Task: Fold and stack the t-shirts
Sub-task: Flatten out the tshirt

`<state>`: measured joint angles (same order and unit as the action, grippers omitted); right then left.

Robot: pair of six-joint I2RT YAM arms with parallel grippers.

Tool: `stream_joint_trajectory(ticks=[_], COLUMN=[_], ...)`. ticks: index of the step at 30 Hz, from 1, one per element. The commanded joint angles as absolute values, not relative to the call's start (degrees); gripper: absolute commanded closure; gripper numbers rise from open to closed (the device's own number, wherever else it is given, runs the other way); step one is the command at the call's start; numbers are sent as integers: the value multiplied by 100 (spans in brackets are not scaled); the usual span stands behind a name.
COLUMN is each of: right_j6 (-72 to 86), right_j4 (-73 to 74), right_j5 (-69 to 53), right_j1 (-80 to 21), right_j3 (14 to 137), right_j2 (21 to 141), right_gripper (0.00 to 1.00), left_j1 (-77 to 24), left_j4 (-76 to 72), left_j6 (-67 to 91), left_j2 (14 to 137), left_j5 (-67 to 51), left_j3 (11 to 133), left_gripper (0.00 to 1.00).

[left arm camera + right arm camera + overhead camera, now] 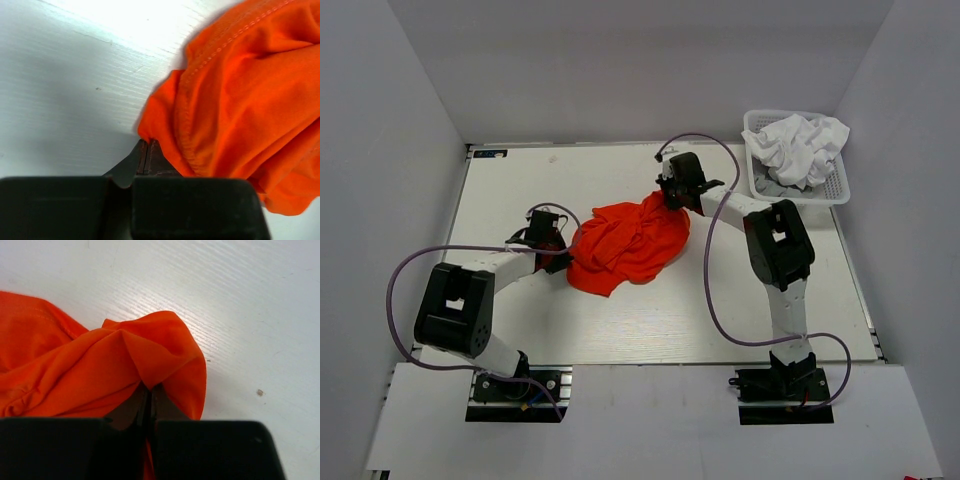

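The right gripper lifts its fold high next, then releases it in the air to let it drop onto the table, as the orange-red t-shirt lies bunched.
The orange-red t-shirt lies bunched in the middle of the table. My left gripper is shut on its left edge; in the left wrist view the jaws pinch a hemmed corner of the shirt. My right gripper is shut on the shirt's far right edge; in the right wrist view a fold of the shirt is clamped between the closed jaws. White t-shirts lie crumpled in the basket at the back right.
The white lattice basket stands at the table's back right corner. White walls close in on three sides. Purple cables loop from both arms over the table.
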<state>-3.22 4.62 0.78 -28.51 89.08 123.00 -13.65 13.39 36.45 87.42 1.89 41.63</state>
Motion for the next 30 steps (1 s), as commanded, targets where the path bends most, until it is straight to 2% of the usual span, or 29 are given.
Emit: stream_joint_trajectory(ticks=[1, 8, 12, 15, 19, 22, 23, 27, 30], right_j6=[515, 2185, 2531, 2724, 2865, 2655, 2550, 2014, 1793], right_j4=[-193, 272, 710, 1201, 1801, 1951, 1951, 1995, 1873], right_j5=[683, 1826, 2118, 2442, 3057, 3120, 3085, 2613, 2136], right_j1=[-2821, -2734, -2646, -2602, -2514, -2487, -2470, -2496, -2505], right_j3=[8790, 8728, 8631, 8701, 8754, 8736, 8736, 8868, 8877], right_j2=[11727, 10707, 9968, 9548, 8958, 8396, 8272, 7290, 6831], right_gripper=[99, 98, 96, 92, 92, 92, 88, 88, 94], left_j1=[-1389, -1389, -1389, -1389, -1389, -1389, -1389, -1389, -1336], left_j4=[1792, 2593, 2593, 2593, 2715, 2786, 2786, 2462, 2040], left_j6=[3612, 3998, 4052, 4052, 3938, 3736, 3683, 3402, 3165], left_j2=[8641, 7341, 6357, 5629, 4986, 4590, 4475, 3965, 3666], left_j5=[559, 1933, 2320, 2521, 2970, 3085, 3085, 2892, 2296], left_j3=[4287, 5475, 5607, 5668, 5993, 6380, 6537, 6802, 6908], left_gripper=[100, 100, 100, 100, 100, 100, 100, 100, 100])
